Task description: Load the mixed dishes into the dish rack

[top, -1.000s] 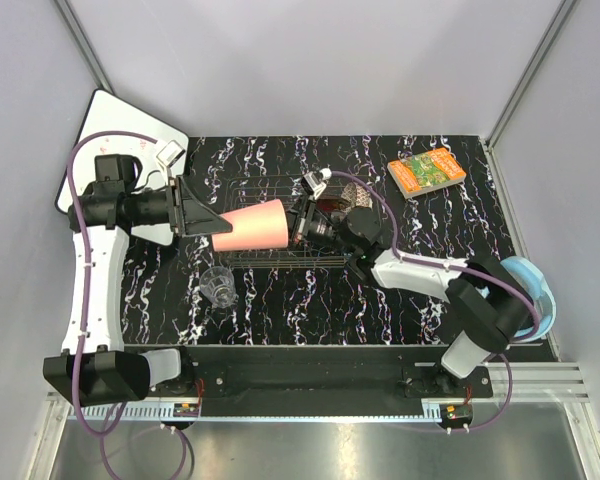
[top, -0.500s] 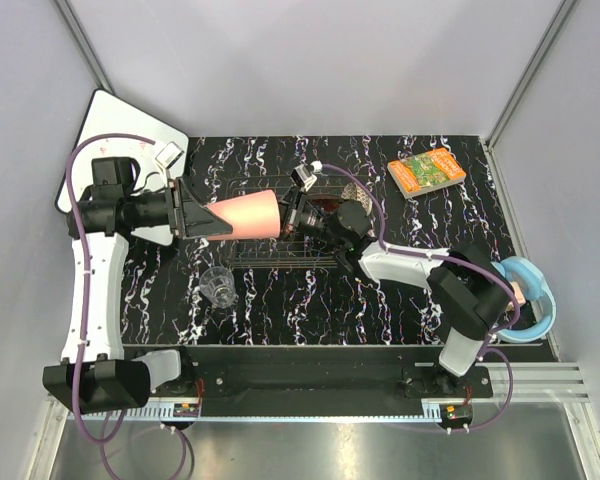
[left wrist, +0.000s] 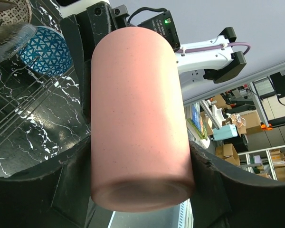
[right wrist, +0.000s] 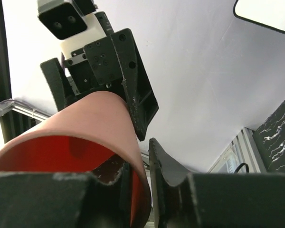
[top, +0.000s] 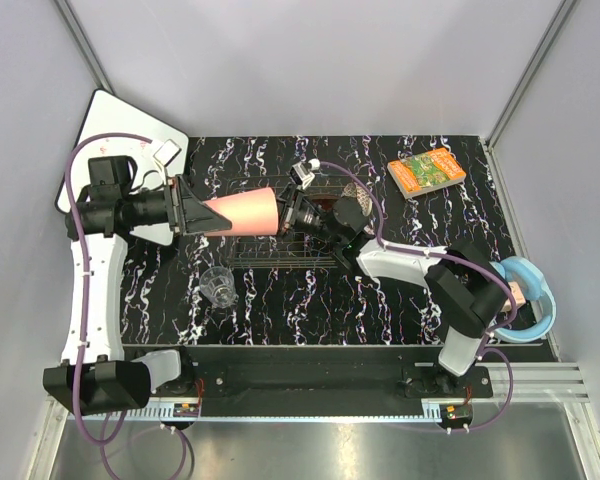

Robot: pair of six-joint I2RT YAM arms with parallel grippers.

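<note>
The rack's end beneath the cup (top: 242, 213) is empty. My left gripper will next turn to tip the cup's opening down, lower it onto those bare wires and let go.
The pink plastic cup (top: 242, 213) hangs on its side in the air over the left end of the dark wire dish rack (top: 270, 262). My left gripper (top: 195, 212) is shut on its base end (left wrist: 137, 109). My right gripper (top: 288, 212) is at the cup's mouth, straddling the rim: one finger is inside against the wall (right wrist: 95, 123), and the outer finger (right wrist: 164, 166) stands a small gap off it. The small clear glass (top: 218, 285) stands on the table in front of the rack. The blue patterned bowl (left wrist: 42, 50), a tan patterned bowl (left wrist: 9, 12) and the clear glass plate (left wrist: 9, 42) sit in the rack.
An orange-green book (top: 427, 171) lies at the back right. A white flat board (top: 110, 130) leans off the table's back left corner. A light blue round thing (top: 535, 300) sits at the right edge behind my right arm.
The cup has moved left and a little back in my left gripper. My right gripper has followed it left and stayed at its mouth.
</note>
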